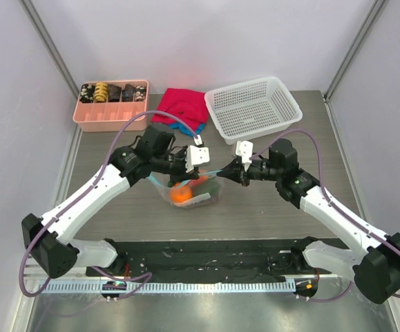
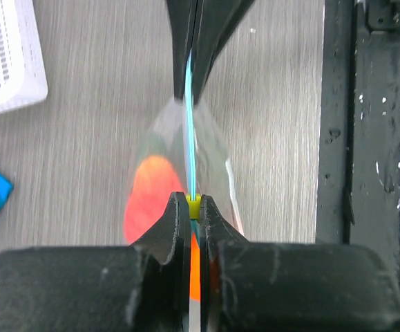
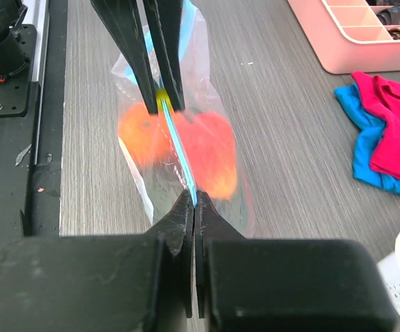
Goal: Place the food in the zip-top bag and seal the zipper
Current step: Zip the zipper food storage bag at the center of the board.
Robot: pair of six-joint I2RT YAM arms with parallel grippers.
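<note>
My left gripper should next pull the slider left in the top view to the zipper's still gaping end [image 1: 155, 180] and release it.
The clear zip-top bag [image 1: 189, 194] rests on the table between my two grippers. Inside it I see an orange [image 1: 180, 196], a red piece [image 1: 198, 182] and a green piece [image 1: 214, 187]. My left gripper [image 2: 194, 202] is shut on the blue zipper strip [image 2: 190, 124] at its small yellow slider. My right gripper [image 3: 194, 202] is shut on the strip's other end. The strip [image 3: 179, 149] runs taut and straight between them. In the top view the left gripper [image 1: 188, 171] and right gripper [image 1: 227, 173] face each other over the bag.
A pink divided tray [image 1: 110, 123] with dark rolled-up socks stands at the back left. A red and blue cloth [image 1: 184, 108] lies next to a white mesh basket [image 1: 248, 84] at the back. The black base plate [image 1: 206, 256] runs along the near edge.
</note>
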